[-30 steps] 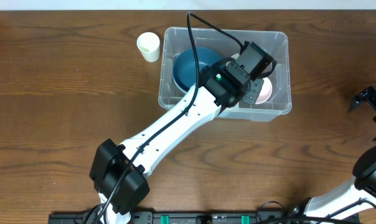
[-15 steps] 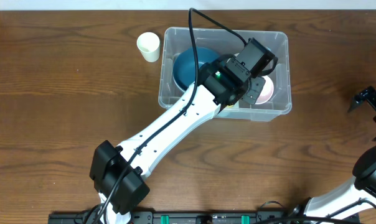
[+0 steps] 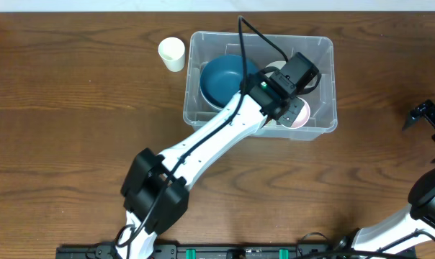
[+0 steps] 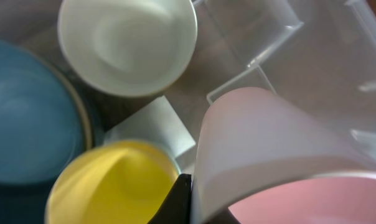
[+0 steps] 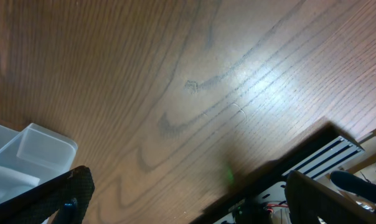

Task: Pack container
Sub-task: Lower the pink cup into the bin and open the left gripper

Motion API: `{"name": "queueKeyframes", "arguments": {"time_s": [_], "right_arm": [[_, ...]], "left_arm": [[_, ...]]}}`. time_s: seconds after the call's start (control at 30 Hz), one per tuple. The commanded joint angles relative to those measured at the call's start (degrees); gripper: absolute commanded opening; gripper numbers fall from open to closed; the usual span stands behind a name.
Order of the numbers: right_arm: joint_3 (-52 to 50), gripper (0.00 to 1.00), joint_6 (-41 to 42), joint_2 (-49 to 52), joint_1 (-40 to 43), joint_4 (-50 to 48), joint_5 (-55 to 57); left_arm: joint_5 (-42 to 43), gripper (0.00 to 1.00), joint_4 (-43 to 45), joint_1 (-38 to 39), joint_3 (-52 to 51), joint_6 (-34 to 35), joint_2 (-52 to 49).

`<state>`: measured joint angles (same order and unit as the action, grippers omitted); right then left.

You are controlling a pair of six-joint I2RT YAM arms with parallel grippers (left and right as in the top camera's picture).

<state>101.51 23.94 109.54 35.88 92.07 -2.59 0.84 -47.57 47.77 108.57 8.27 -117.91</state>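
Note:
My left gripper will next lower the pink cup to the container's near corner (image 3: pixel 314 119) below it and release the pink cup's rim, as that corner is clear of other cups.
The clear plastic container (image 3: pixel 323 49) stands at the back of the table. Inside it are a blue bowl (image 3: pixel 225 78), a yellow cup (image 4: pixel 110 183) and a white cup (image 4: pixel 127 43). My left gripper (image 3: pixel 295 109) reaches into the container's right half and is shut on the rim of a pink cup (image 4: pixel 281 155), which it holds tilted above the floor of the container (image 4: pixel 263 68). One black finger (image 4: pixel 180 200) presses against the cup's outer wall. The pink cup also shows in the overhead view (image 3: pixel 305 114). My right gripper (image 5: pixel 194 205) is open and empty over bare table, at the far right (image 3: pixel 423 114).
A white paper cup (image 3: pixel 171 53) stands on the table just left of the container. A corner of the container (image 5: pixel 35 146) shows in the right wrist view. The table's front rail (image 5: pixel 325 158) lies near the right gripper.
My left arm has moved down, lowering the pink cup in the container. More of the blue bowl is uncovered. The right arm has not moved.

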Motion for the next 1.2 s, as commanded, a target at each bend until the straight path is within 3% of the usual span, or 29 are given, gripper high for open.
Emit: {"name": "queueKeyframes", "arguments": {"time_s": [0.0,1.17], "right_arm": [[0.0,0.99,0.9,-1.4,0.6,0.0,0.1],[0.0,0.99,0.9,-1.4,0.6,0.0,0.1]], "left_arm": [[0.0,0.06,1.3,0.2,1.2,-1.2,-0.3],[-0.1,0.07,6.8,0.2,1.2,-1.0,-7.3]]}}
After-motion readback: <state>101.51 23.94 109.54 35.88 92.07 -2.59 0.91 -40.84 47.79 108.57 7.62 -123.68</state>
